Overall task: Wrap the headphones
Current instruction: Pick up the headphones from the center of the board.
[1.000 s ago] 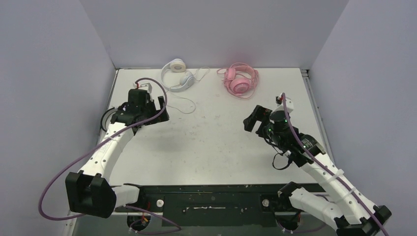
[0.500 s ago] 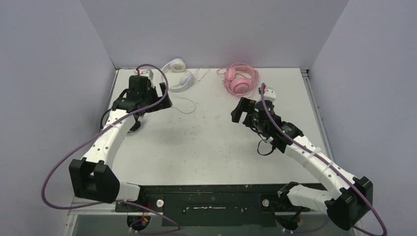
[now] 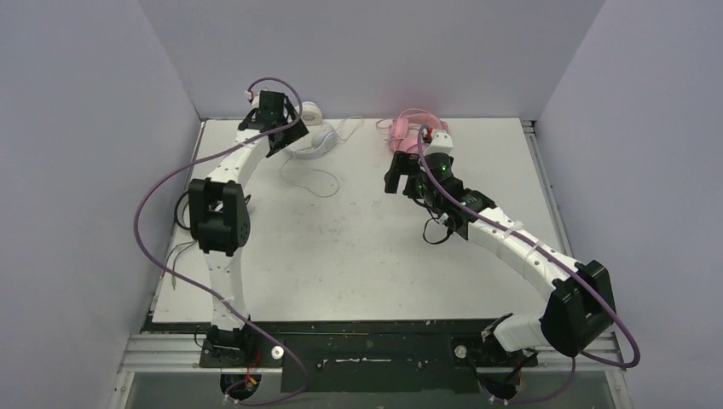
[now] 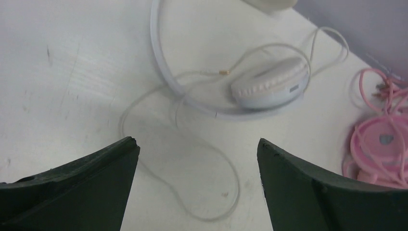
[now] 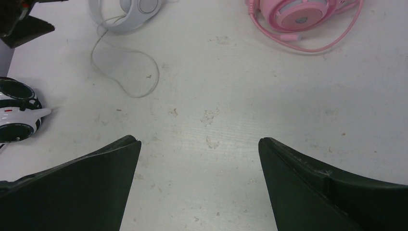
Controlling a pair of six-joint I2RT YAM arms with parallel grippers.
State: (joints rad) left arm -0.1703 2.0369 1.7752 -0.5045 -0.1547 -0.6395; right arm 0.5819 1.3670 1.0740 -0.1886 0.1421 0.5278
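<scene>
I need to lower my left gripper next onto the middle of the white headphones' headband point(image 4: 174, 85). It is a thin arc clear of both ear cups and lies below my open fingers.
The white headphones point(image 3: 317, 138) lie at the back left, with their thin white cable point(image 4: 211, 183) looped toward the front. My left gripper point(image 3: 286, 138) hovers just to their near left, open and empty; its view shows an ear cup point(image 4: 269, 89) ahead of it. The pink headphones point(image 3: 411, 129) lie at the back centre, partly hidden by my right wrist. My right gripper point(image 3: 401, 181) is open and empty above the bare table in front of them. The black-and-white headphones point(image 5: 14, 113) lie at the left edge, mostly hidden by the left arm in the top view point(image 3: 180, 207).
The table point(image 3: 358, 256) is white and scuffed, walled at the left, back and right. The pink cable point(image 5: 317, 45) curls in front of the pink headset. The left arm's purple hose point(image 3: 145, 213) arcs over the table's left edge.
Both arms have stretched toward the back. My left gripper moved from the left side up to the white headphones. My right gripper moved back and left toward the pink headphones.
</scene>
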